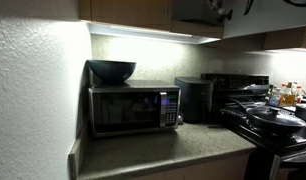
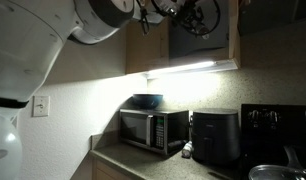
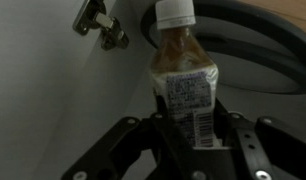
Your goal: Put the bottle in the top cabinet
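I will next move outward and slightly down into the open top cabinet and release the bottle inside, as the cabinet's front is already open.
In the wrist view my gripper [image 3: 190, 118] is shut on the bottle [image 3: 181, 70], a small bottle with brown contents, a white cap and a printed label. The bottle stands upright between the fingers, in front of a pale cabinet panel with a metal hinge [image 3: 99, 26]. In both exterior views the gripper [image 1: 219, 8] [image 2: 188, 15] is up at the brown top cabinet [image 1: 133, 12] [image 2: 221, 40], above its light strip [image 2: 188, 68]. The bottle itself cannot be made out in the exterior views.
On the counter below stand a black microwave [image 1: 133, 108] [image 2: 153, 128] with a dark bowl [image 1: 111, 70] on top and a black appliance [image 1: 196, 98] [image 2: 215, 135]. A stove with a pan [image 1: 273, 118] and condiment bottles [image 1: 286, 95] sits beyond.
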Tool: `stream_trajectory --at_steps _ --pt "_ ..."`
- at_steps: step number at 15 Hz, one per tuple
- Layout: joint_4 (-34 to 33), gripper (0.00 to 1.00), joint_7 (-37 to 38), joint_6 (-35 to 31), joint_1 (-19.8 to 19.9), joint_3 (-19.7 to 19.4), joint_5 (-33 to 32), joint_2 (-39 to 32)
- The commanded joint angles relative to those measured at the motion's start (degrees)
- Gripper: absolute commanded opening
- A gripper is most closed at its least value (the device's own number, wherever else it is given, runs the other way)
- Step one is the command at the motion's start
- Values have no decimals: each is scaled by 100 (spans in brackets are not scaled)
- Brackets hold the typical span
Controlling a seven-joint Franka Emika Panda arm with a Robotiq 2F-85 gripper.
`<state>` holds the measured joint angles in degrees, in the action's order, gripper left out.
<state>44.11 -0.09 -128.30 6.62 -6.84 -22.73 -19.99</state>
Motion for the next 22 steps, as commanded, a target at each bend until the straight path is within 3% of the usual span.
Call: stream_trajectory --at_steps 1,6,7,15,16,22 --pt "-232 44 -41 63 3 1 5 -149" --pt "-634 44 -67 105 16 1 6 -423" --pt "-640 19 -68 106 17 1 6 -423" --pt "-1275 19 -2017 -93 568 713 1244 -812" --pt "-1633 19 -2303 72 533 660 1520 -1015" --pt "-2365 19 -3281 952 840 1362 3010 -1515"
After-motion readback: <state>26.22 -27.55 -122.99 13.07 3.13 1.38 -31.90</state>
